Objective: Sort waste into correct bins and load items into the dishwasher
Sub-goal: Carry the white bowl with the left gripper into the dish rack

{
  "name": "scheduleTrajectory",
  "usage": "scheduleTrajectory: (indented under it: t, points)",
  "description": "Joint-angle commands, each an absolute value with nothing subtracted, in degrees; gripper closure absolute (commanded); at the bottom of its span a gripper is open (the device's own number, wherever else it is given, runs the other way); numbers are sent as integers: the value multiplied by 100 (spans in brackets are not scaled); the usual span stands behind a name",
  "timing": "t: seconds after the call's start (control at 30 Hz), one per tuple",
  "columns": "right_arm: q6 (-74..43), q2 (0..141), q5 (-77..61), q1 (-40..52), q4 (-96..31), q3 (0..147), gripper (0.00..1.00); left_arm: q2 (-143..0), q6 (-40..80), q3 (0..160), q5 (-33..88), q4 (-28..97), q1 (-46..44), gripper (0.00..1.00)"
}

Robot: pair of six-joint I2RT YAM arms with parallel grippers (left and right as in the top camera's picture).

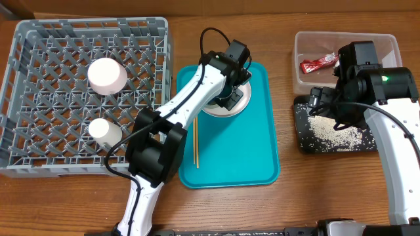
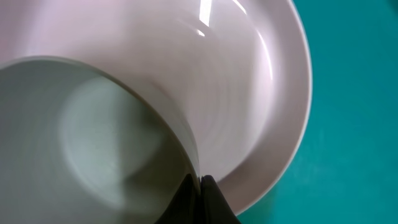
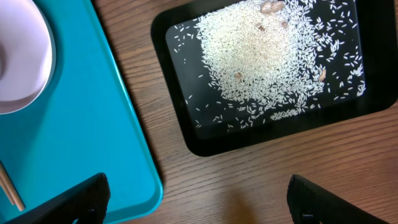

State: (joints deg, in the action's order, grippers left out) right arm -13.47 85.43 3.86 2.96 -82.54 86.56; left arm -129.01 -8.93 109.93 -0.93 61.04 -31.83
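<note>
My left gripper will next rise, swing over to the rack's far corner by the tray, which is empty, turn to tip the bowl, and go down beside the pinkish-white bowl [image 1: 107, 75].
My left gripper [image 1: 231, 96] reaches over the teal serving tray [image 1: 252, 151] and is shut on the rim of the pale grey bowl [image 2: 74, 143], one finger inside and one outside. The bowl sits on the round white plate [image 2: 261, 74]. Thin wooden chopsticks [image 1: 195, 141] lie on the tray beside the plate. The pinkish-white bowl [image 1: 107, 75] and the small white cup [image 1: 105, 131] stand upside down in the grey dish rack [image 1: 39, 164]. My right gripper [image 3: 199, 205] hangs open over bare wood between the teal tray and the black tray [image 3: 205, 146], which holds loose rice [image 3: 261, 56].
A clear tub [image 1: 305, 42] at the back right holds the red wrapper [image 1: 318, 63]. The black tray [image 1: 303, 141] lies just in front of it. The teal tray's corner [image 3: 143, 180] is close to my right gripper's left finger.
</note>
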Motion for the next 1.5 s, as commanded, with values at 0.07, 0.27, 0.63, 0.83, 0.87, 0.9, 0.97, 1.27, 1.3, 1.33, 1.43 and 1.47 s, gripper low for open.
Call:
scheduleTrajectory:
  t: [0.07, 0.27, 0.63, 0.83, 0.87, 0.9, 0.97, 1.27, 1.3, 1.33, 1.43, 1.47]
  points:
    - [-1352, 8488, 447, 281, -8243, 8809, 7, -12239, -810, 12101, 969, 6302, -2768, 96]
    - [-1350, 8488, 447, 281, -8243, 8809, 7, -12123, -810, 12462, 4333, 6276, -1168, 96]
    - [-1352, 8488, 445, 281, -8248, 8809, 7, -12737, -810, 12449, 7723, 5902, 1374, 96]
    - [-1354, 8488, 445, 281, -8250, 8809, 7, -13338, -810, 12449, 8267, 5874, 1798, 96]
    - [-1354, 8488, 445, 281, -8259, 8809, 7, -13454, -810, 12449, 8381, 5861, 1837, 96]
    - [-1354, 8488, 445, 281, -8267, 8809, 7, -13583, -808, 12449, 8440, 5865, 1872, 96]
    - [-1354, 8488, 445, 281, -8267, 8809, 7, -13767, -746, 12449, 8453, 5870, 1916, 96]
    - [-1352, 8488, 447, 281, -8265, 8809, 7, -14046, -617, 12451, 6801, 6641, 2368, 51]
    - [-1352, 8488, 447, 281, -8263, 8809, 7, -14046, -622, 12453, 6512, 6812, 2408, 45]
    - [-1352, 8488, 447, 281, -8263, 8809, 7, -14038, -648, 12460, 6302, 6938, 2438, 36]
    - [-1352, 8488, 447, 281, -8265, 8809, 7, -13843, -899, 12468, 5798, 7220, 2512, 11]
    - [-1352, 8488, 447, 281, -8265, 8809, 7, -13721, -902, 12468, 5745, 7210, 2517, 4]
